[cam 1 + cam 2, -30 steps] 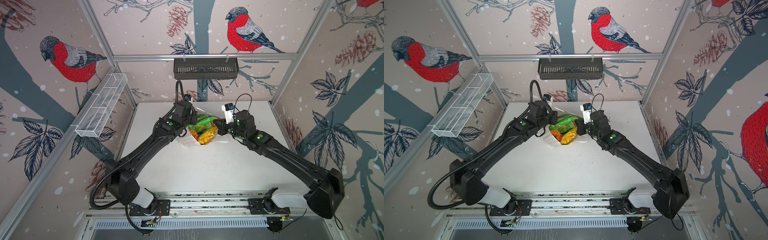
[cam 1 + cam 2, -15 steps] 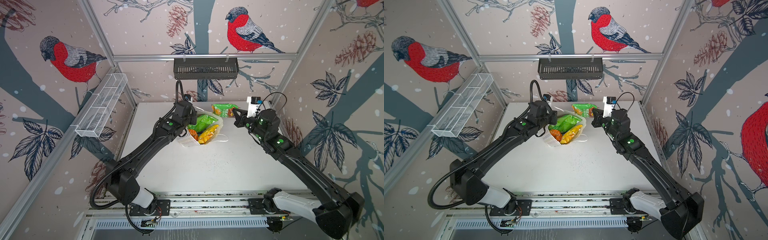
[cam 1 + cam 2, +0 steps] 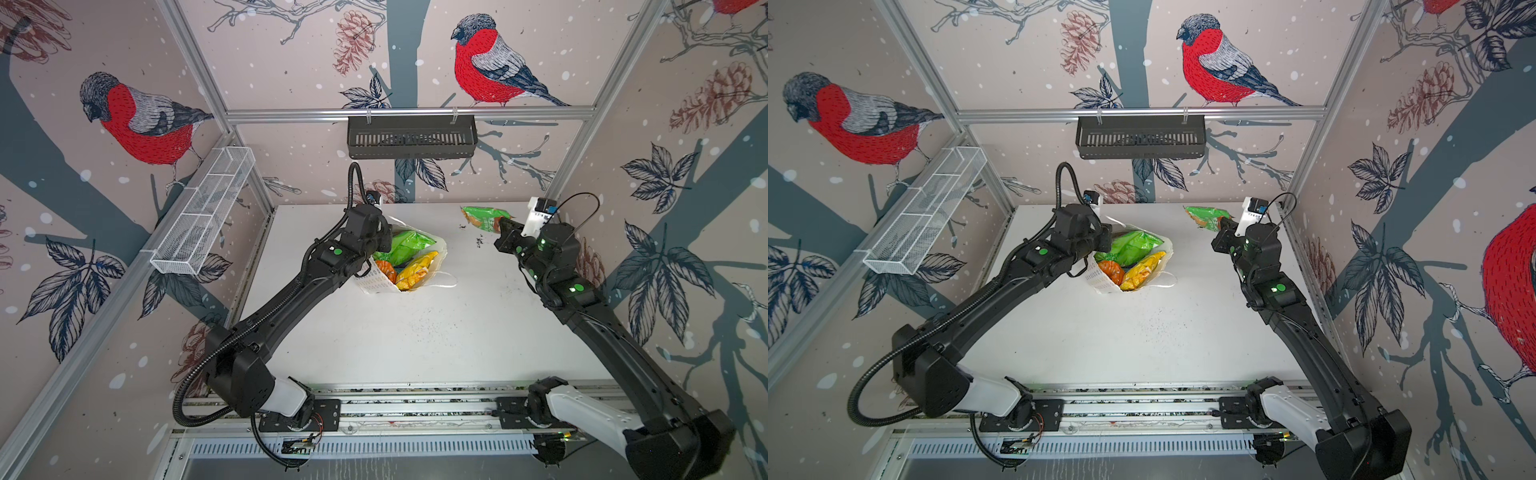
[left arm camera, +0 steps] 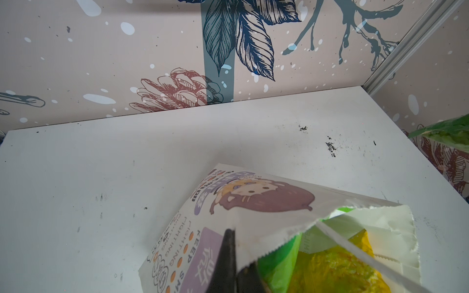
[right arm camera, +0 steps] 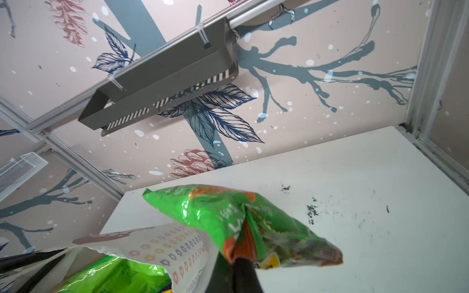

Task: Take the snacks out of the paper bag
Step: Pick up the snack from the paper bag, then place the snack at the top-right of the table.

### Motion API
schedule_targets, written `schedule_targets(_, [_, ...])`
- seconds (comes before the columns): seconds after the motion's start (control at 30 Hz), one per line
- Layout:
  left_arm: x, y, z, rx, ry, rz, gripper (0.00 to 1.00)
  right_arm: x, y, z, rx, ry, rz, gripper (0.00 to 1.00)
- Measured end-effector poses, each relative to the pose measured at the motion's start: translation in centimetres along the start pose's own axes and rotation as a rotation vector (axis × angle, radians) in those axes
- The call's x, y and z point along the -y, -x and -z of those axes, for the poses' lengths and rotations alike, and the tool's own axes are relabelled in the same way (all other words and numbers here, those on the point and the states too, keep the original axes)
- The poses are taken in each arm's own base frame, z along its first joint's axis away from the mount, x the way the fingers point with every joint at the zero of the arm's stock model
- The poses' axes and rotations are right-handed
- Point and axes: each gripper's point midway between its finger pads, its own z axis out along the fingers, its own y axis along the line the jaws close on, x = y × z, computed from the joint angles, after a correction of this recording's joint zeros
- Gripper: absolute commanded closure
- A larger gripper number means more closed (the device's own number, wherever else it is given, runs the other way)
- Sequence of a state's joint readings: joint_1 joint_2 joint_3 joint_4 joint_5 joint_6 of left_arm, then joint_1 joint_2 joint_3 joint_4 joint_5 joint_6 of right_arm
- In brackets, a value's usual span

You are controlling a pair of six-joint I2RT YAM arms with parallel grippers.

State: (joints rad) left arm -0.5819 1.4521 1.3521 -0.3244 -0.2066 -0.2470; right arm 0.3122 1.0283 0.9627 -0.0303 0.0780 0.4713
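Observation:
I will next lower the green and orange snack packet with my right gripper and release it on the bare tabletop (image 3: 481, 264) (image 5: 293, 277) beside the bag's cord handle, because that spot is below my right gripper.
The white paper bag (image 3: 371, 283) (image 3: 1100, 284) lies open-mouthed at the table's middle back. A green packet (image 3: 409, 245), a yellow one (image 3: 417, 270) and an orange one (image 3: 388, 271) show in its mouth. My left gripper (image 3: 384, 242) (image 4: 236, 253) is shut on the bag's rim (image 4: 253, 203), one finger outside the paper and one inside. My right gripper (image 3: 503, 226) (image 5: 241, 261) is shut on a green and orange snack packet (image 3: 482, 216) (image 3: 1204, 214) (image 5: 223, 213). It holds the packet in the air over the table's back right, apart from the bag.
A black slotted basket (image 3: 411, 137) hangs on the back wall and a white wire basket (image 3: 203, 216) on the left wall. Dark crumbs (image 3: 478, 241) lie on the white table (image 3: 415, 332) between the bag and the right arm. The bag's cord handle (image 3: 445, 280) trails toward the right.
My right gripper has drawn the green and orange packet out of the bag and carried it up and to the back right. The left gripper has kept its hold on the bag's rim.

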Motion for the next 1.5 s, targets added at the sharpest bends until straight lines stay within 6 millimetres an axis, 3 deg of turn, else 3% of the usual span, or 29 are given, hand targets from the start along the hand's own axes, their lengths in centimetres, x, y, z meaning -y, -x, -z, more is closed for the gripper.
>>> schedule_targets(0.27, [-0.1,-0.2,0.1,0.001,0.0,0.0,1.0,4.7,-3.8,-0.8,-0.083,-0.135,-0.012,1.0])
schedule_targets(0.6, [0.3,-0.2,0.1,-0.001,-0.02,0.0,1.0,9.9,-10.1,-3.6,-0.265,-0.281,-0.033,1.0])
schedule_targets(0.87, [0.3,-0.2,0.0,0.004,-0.022,0.0,1.0,12.0,-14.9,-5.5,-0.442,-0.342,-0.035,1.0])
schedule_targets(0.9, [0.3,-0.2,0.0,0.005,-0.022,0.001,1.0,12.1,-15.4,-5.6,-0.458,-0.341,-0.037,0.95])
schedule_targets(0.97, [0.3,-0.2,0.1,0.007,-0.024,0.001,1.0,12.4,-16.4,-5.7,-0.488,-0.353,-0.037,0.73])
schedule_targets(1.1, [0.3,-0.2,0.4,0.012,-0.027,-0.001,1.0,13.0,-17.8,-5.7,-0.534,-0.372,-0.035,0.6])
schedule_targets(1.2, [0.3,-0.2,0.4,0.011,-0.028,-0.001,1.0,13.1,-18.0,-5.8,-0.543,-0.373,-0.036,0.36])
schedule_targets(1.4, [0.3,-0.3,0.4,0.012,-0.028,-0.002,1.0,12.8,-17.7,-5.8,-0.538,-0.365,-0.038,0.14])
schedule_targets(1.5, [0.3,-0.3,0.5,0.013,-0.03,-0.001,1.0,12.1,-16.2,-5.7,-0.502,-0.347,-0.038,0.04])
